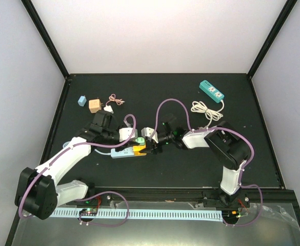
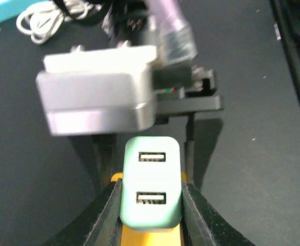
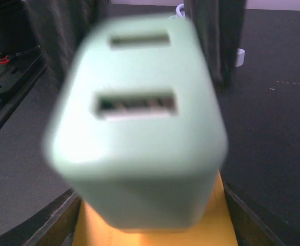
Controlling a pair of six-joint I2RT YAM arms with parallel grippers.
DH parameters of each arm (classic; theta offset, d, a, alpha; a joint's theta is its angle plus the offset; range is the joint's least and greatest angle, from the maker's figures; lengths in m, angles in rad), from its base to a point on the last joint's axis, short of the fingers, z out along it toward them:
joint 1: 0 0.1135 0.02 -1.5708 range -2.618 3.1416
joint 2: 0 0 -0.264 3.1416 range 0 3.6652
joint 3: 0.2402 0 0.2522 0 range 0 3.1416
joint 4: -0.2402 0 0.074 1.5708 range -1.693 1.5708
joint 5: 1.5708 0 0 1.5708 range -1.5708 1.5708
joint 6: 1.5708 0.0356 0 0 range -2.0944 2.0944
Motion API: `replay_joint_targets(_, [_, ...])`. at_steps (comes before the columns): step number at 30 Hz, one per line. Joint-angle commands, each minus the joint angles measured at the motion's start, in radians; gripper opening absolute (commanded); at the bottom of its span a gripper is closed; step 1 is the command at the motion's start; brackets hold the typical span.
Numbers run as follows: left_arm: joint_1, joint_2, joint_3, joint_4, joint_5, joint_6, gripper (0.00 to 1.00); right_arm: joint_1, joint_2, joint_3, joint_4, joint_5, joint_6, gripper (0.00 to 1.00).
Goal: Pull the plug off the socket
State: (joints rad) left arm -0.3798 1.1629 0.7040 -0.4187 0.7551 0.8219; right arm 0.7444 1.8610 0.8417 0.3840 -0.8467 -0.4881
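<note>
Bare tabletop by the tan adapter lies outward of my left gripper, to its left in the top view. The gripper pulls up, crosses there, lowers and releases next.
A pale green two-port USB plug (image 1: pixel 139 140) is held just above the yellow end (image 1: pixel 139 150) of a light blue socket strip (image 1: pixel 120 153) at mid-table, pulled out of it. In the left wrist view the plug (image 2: pixel 151 184) sits upright between my left fingertips (image 2: pixel 108 215), which press on both of its sides; the yellow socket (image 2: pixel 150 238) shows beneath it. My left gripper (image 1: pixel 133 138) is shut on the plug. In the right wrist view the plug (image 3: pixel 139 123) is blurred and very close. My right gripper (image 1: pixel 152 145) straddles the yellow socket (image 3: pixel 155 230), its fingers (image 3: pixel 52 223) against the socket's sides.
A teal power strip (image 1: pixel 212 90) with a coiled white cable (image 1: pixel 206 110) lies at the back right. A blue adapter (image 1: pixel 81 100), a tan adapter (image 1: pixel 94 105), a white plug (image 1: pixel 107 108) and a pink cord (image 1: pixel 116 99) lie at the back left.
</note>
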Motion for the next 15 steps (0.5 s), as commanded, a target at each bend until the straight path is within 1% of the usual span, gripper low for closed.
replay_joint_targets(1, [-0.007,-0.037,0.018,0.006,0.133,-0.07,0.11,0.014,0.069,0.0,-0.081,0.122,-0.006,0.01])
replay_joint_targets(3, [-0.004,-0.036,0.023,-0.006,0.17,-0.107,0.1,0.015,0.07,-0.001,-0.082,0.124,-0.006,0.01])
replay_joint_targets(5, [-0.002,-0.038,0.023,-0.029,0.19,-0.101,0.1,0.015,0.069,0.0,-0.084,0.125,-0.007,0.01])
replay_joint_targets(9, [0.012,-0.056,0.017,-0.043,0.157,-0.085,0.09,0.016,0.068,-0.001,-0.088,0.126,-0.009,0.01])
replay_joint_targets(12, [0.079,-0.058,0.029,-0.06,0.171,-0.095,0.09,0.016,0.066,-0.003,-0.089,0.126,-0.012,0.01])
replay_joint_targets(15, [0.174,-0.044,0.07,-0.135,0.205,-0.068,0.1,0.015,0.064,-0.004,-0.089,0.125,-0.014,0.01])
